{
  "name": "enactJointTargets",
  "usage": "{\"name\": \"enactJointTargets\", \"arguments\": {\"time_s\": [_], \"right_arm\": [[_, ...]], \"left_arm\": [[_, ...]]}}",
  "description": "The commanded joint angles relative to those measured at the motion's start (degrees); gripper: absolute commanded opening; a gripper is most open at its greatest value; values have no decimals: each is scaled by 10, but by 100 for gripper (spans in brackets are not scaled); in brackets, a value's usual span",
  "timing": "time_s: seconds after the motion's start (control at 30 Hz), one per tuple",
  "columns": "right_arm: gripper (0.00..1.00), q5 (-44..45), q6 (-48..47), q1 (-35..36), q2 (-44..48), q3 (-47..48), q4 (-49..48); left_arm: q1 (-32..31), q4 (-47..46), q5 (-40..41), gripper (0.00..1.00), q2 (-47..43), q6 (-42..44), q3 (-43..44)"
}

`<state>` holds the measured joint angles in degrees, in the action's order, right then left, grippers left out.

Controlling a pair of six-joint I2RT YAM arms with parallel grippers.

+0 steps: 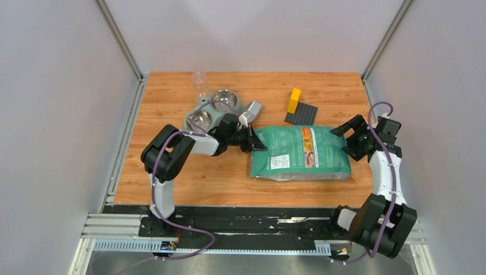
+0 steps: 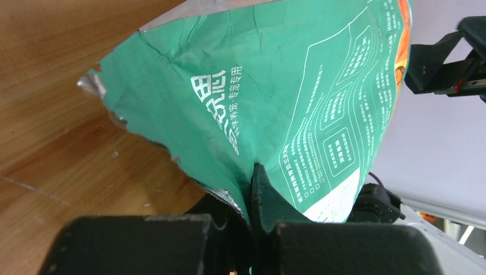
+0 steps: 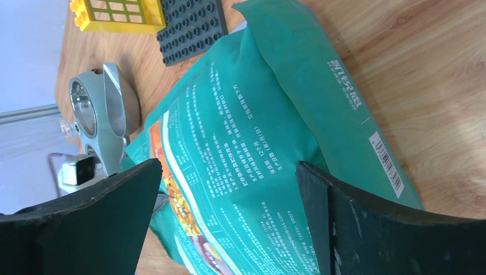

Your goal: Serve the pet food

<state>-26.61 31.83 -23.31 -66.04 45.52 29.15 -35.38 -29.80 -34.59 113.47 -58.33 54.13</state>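
Observation:
My left gripper needs to rise over the bag [image 1: 301, 153], standing the bag upright to release its opening, since it lies flat to the gripper's right in the top view.
A green-and-white pet food bag [image 1: 301, 153] lies flat on the wooden table, its torn silver-lined mouth pointing left. My left gripper [image 1: 255, 140] is shut on the bag's mouth edge [image 2: 229, 114], with the foil pinched between its black jaws [image 2: 252, 192]. At the bag's right end, my right gripper [image 1: 351, 137] stands open. Its two fingers straddle the bag's end [image 3: 258, 172] without touching it, the gripper [image 3: 228, 167] wide apart. The pet food itself is hidden from every view.
A grey double-bowl feeder [image 1: 209, 112] with two metal bowls stands behind the left gripper, and a grey metal scoop [image 1: 251, 110] lies beside it. A clear plastic cup [image 1: 199, 83] stands at the back. A yellow brick [image 1: 294, 100] sits on a dark baseplate [image 1: 301, 113].

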Motion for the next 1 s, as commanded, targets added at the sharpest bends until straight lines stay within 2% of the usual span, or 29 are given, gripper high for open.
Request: {"name": "enactJointTargets", "arguments": {"time_s": [0.0,0.17,0.3,0.43,0.53,0.63,0.73,0.97], "right_arm": [[96,43,-6,13,-53,-2,82],[92,54,-6,13,-86,20,96],[96,-10,-24,15,-101,23,88],[95,-93,-50,35,-117,18,79],[94,-99,-27,76,-118,5,64],[90,-127,39,111,-124,-29,-5],[86,-165,120,142,-143,-51,-108],[79,-118,195,266,-247,0,-218]], "left_arm": [[45,195,24,0,-115,105,81],[72,333,38,0,-165,153,160],[79,430,41,0,-169,195,251],[84,486,32,0,-168,212,335],[84,522,31,0,-167,208,421],[83,534,32,0,-169,194,466],[80,490,23,0,-180,157,475],[47,435,-20,0,-161,170,494]]}}
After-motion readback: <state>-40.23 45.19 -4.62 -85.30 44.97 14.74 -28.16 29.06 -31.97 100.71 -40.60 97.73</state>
